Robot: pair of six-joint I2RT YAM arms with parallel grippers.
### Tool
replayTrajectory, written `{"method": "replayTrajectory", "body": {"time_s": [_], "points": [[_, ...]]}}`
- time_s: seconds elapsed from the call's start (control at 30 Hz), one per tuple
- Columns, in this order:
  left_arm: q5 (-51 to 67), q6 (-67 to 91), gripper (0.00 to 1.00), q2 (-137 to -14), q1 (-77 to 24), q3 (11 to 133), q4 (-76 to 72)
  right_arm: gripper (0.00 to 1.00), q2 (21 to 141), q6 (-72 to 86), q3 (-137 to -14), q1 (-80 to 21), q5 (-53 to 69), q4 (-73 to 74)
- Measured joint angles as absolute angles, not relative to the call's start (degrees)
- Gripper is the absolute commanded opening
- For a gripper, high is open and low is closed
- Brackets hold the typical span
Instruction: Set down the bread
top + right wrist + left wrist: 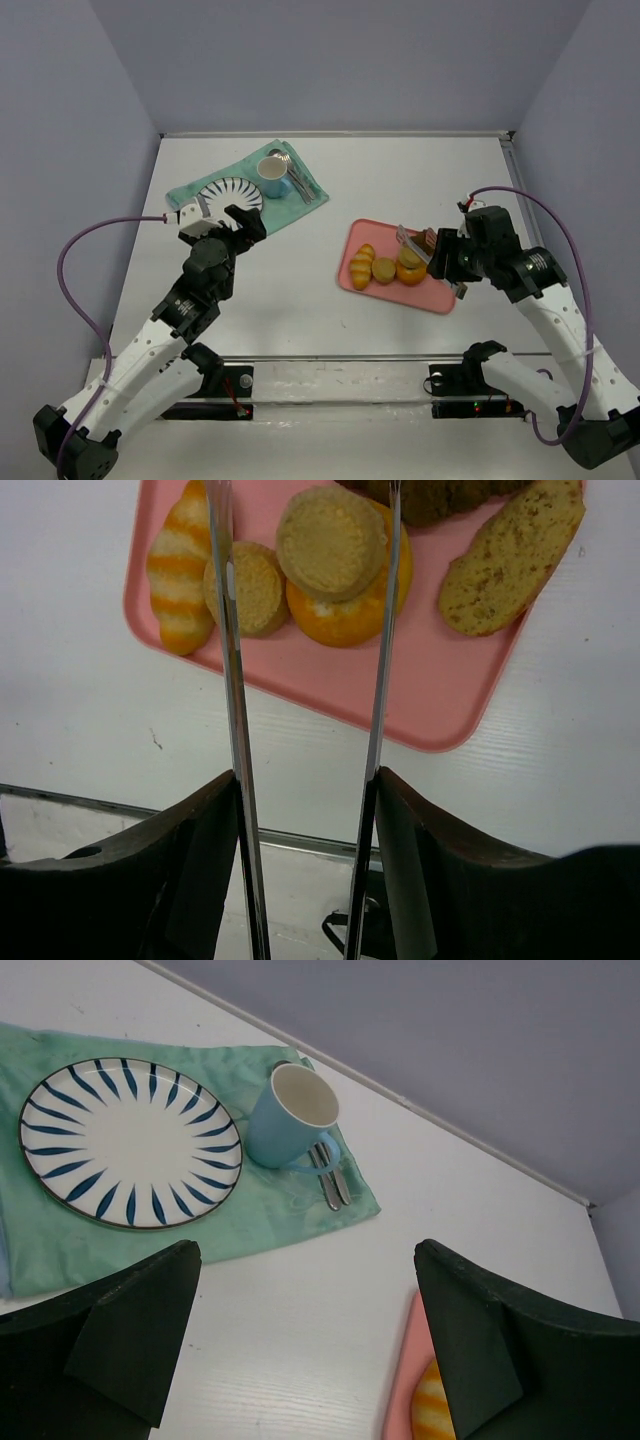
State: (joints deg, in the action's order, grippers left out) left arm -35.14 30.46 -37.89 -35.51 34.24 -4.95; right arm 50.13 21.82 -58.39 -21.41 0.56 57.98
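The arms of the tongs are spread on both sides of the round flat bread [410, 257] [332, 542], so the robot's right gripper should move down toward the bread next and close on the metal tongs.
A pink tray [440, 297] right of centre holds several breads: a striped roll [361, 266], a round bun [384, 270], an orange bun [410, 272]. My right gripper [445, 262] has metal tongs [412, 240] between its parted fingers above the tray's right part. In the right wrist view the tong arms [232, 680] stand spread around a round flat bread [332, 542] lying on the orange bun [345, 620], not yet held. My left gripper [225, 222] is open and empty near a blue-striped plate [232, 194], which also shows in the left wrist view [130, 1140], beyond the gripper [307, 1260].
The plate lies on a green cloth [60, 1250] with a blue cup [290, 1115] and spoons [333, 1180] beside it. An oval seeded slice [510, 555] and a dark bread [450, 495] lie on the tray's right part. Grey walls enclose the table.
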Motion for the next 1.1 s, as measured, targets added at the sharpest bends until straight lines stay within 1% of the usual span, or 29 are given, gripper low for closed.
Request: {"method": "replayTrajectory", "body": {"time_s": [0.8,0.97,1.03,1.07,1.1], "points": [[-35.20,30.48,0.99,-39.94,-35.51,34.24,-4.93,0.59,56.71,20.97,-58.06,-21.41,1.91,61.06],[-35.22,30.50,0.99,-39.94,-35.51,34.24,-4.93,0.53,58.39,21.02,-58.06,-21.41,1.48,61.63],[-35.22,30.50,0.99,-39.94,-35.51,34.24,-4.93,0.47,58.87,20.99,-58.06,-21.41,1.48,61.78],[-35.22,30.50,0.99,-39.94,-35.51,34.24,-4.93,0.39,59.05,20.97,-58.06,-21.41,1.48,61.91],[-35.22,30.50,0.99,-39.94,-35.51,34.24,-4.93,0.36,59.09,20.99,-58.06,-21.41,1.48,62.00]]}}
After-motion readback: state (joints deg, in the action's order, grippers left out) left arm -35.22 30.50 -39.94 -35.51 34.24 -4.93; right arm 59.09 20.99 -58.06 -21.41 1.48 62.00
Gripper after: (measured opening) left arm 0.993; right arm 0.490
